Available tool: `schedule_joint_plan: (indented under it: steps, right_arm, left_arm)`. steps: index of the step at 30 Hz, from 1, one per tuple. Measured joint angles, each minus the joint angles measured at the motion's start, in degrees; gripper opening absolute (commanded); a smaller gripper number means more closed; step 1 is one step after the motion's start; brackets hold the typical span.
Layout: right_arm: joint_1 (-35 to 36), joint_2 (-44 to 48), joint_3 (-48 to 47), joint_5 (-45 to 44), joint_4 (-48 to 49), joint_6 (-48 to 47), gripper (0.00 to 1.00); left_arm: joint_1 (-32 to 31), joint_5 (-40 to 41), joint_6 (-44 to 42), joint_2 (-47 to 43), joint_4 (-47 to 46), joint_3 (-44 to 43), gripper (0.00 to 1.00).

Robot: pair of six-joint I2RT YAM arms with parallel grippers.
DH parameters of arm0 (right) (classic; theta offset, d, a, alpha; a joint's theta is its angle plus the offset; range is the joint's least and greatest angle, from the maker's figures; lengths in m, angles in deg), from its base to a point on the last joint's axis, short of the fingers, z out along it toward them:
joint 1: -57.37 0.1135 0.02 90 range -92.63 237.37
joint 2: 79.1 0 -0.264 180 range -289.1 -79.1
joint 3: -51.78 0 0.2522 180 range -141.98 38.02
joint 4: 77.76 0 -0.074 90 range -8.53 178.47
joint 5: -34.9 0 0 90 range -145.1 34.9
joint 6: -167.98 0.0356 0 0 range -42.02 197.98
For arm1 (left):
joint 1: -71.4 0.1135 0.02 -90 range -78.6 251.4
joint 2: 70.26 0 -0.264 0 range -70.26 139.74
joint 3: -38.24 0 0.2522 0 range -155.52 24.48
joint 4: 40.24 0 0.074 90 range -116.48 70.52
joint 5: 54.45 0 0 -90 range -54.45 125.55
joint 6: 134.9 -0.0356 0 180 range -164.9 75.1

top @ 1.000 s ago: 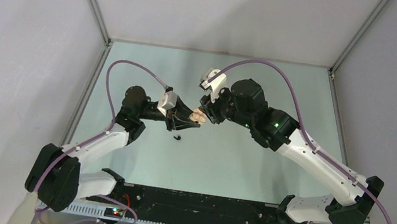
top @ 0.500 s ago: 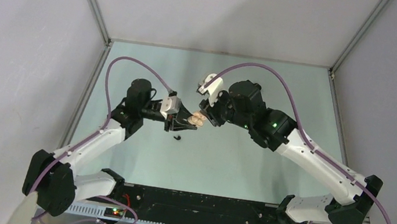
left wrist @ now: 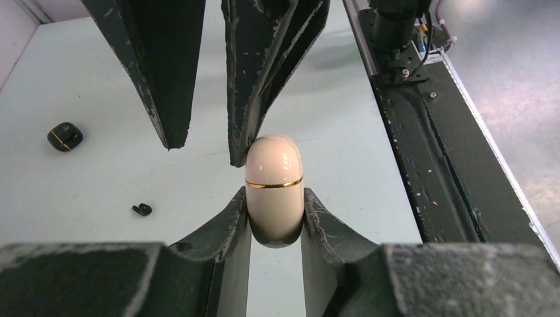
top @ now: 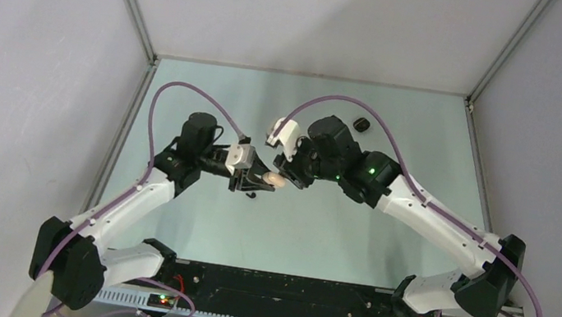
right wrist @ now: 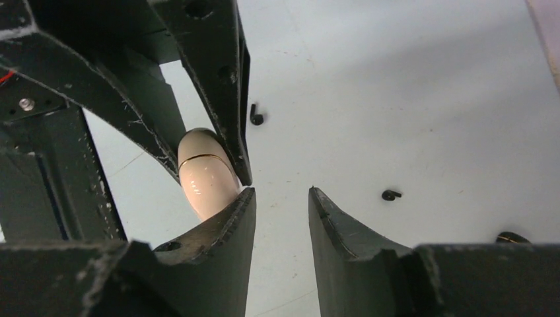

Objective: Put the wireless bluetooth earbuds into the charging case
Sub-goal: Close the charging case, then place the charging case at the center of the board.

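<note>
The left gripper moves away from my base, away from the right gripper, and down to the far table next.
A cream charging case (left wrist: 274, 188) with a gold band is closed and held off the table, my left gripper (left wrist: 275, 198) shut on its lower half. In the top view the cream case (top: 275, 180) sits between both grippers at mid-table. My right gripper (right wrist: 280, 195) is open with nothing between its fingers. One of its fingertips (left wrist: 239, 155) rests against the case's upper end. Small black earbuds lie on the table: one (left wrist: 141, 210) below the grippers, two in the right wrist view (right wrist: 256, 115) (right wrist: 391, 195). No cream earbud shows.
A closed black charging case (top: 362, 125) with a gold band lies on the table behind the right arm, also in the left wrist view (left wrist: 65, 137). The black base rail (left wrist: 422, 132) runs along the near edge. Metal frame posts (top: 130, 0) flank the table.
Both grippers shifted left and nearer with the cream case between them. The right arm swung left, uncovering the black case behind it. The left wrist rotated.
</note>
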Motion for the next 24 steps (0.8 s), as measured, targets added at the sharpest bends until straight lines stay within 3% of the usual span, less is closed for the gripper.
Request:
schedule_joint_plan:
  steps: [5, 10, 16, 20, 24]
  right_arm:
    - [-0.8, 0.9, -0.6, 4.6, -3.0, -3.2, 0.42]
    - [-4.5, 4.3, -0.6, 8.0, -4.6, -3.1, 0.43]
    - [-17.7, 7.7, -0.6, 12.7, -3.7, 0.9, 0.44]
    - [-24.3, 8.8, 0.1, 14.7, -2.4, 3.2, 0.44]
    - [-27.4, 9.1, 1.0, 16.2, -1.6, 4.3, 0.44]
  left_arm:
    - [-0.3, -1.4, 4.1, -0.1, -2.3, 0.8, 0.05]
    - [2.1, 2.9, 16.0, 1.4, -15.2, 3.4, 0.06]
    - [10.0, 10.9, 32.8, 11.3, -30.2, 3.4, 0.06]
    - [13.4, 16.1, 38.9, 19.8, -31.6, 1.6, 0.07]
    - [15.4, 21.1, 40.8, 29.3, -26.6, -6.2, 0.07]
